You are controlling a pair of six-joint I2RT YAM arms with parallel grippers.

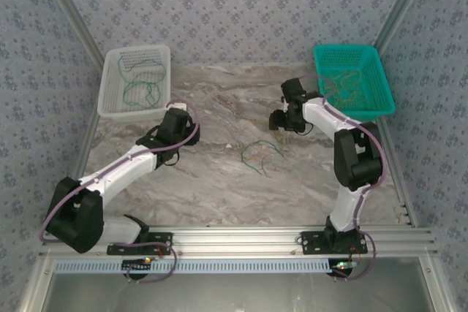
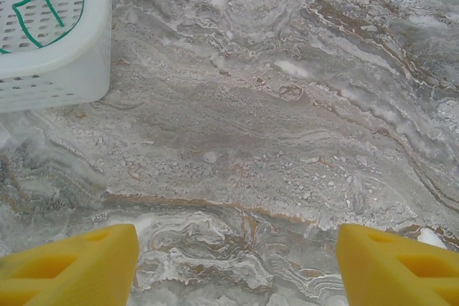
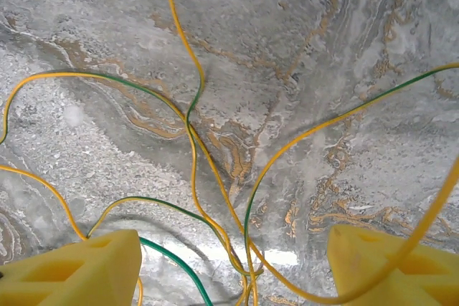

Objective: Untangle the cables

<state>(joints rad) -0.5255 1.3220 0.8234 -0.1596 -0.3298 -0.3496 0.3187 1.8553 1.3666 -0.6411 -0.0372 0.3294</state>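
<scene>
The cables run together within both fingers' reach, so my right gripper next needs to lower to the yellow-and-green cables bunched (image 3: 249, 271) between its open fingers.
A small tangle of green and yellow cables (image 1: 261, 153) lies on the marble table (image 1: 219, 188), near its middle. In the right wrist view several thin yellow-and-green cables (image 3: 192, 130) cross one another, run down between my yellow fingers (image 3: 86, 270), and one drapes over the right finger. My right gripper (image 3: 235, 249) stands open around them, just up and right of the tangle (image 1: 280, 120). My left gripper (image 2: 237, 249) is open over bare marble, beside the white basket (image 2: 64, 69), with nothing between its fingers. It sits to the left of the tangle (image 1: 175, 116).
The white basket (image 1: 110, 100) at the back left holds loose green cables (image 1: 139, 93). A teal basket (image 1: 380, 78) at the back right holds yellowish cables (image 1: 344, 85). Patterned walls close in the sides and back. An aluminium rail (image 1: 241, 239) runs along the near edge.
</scene>
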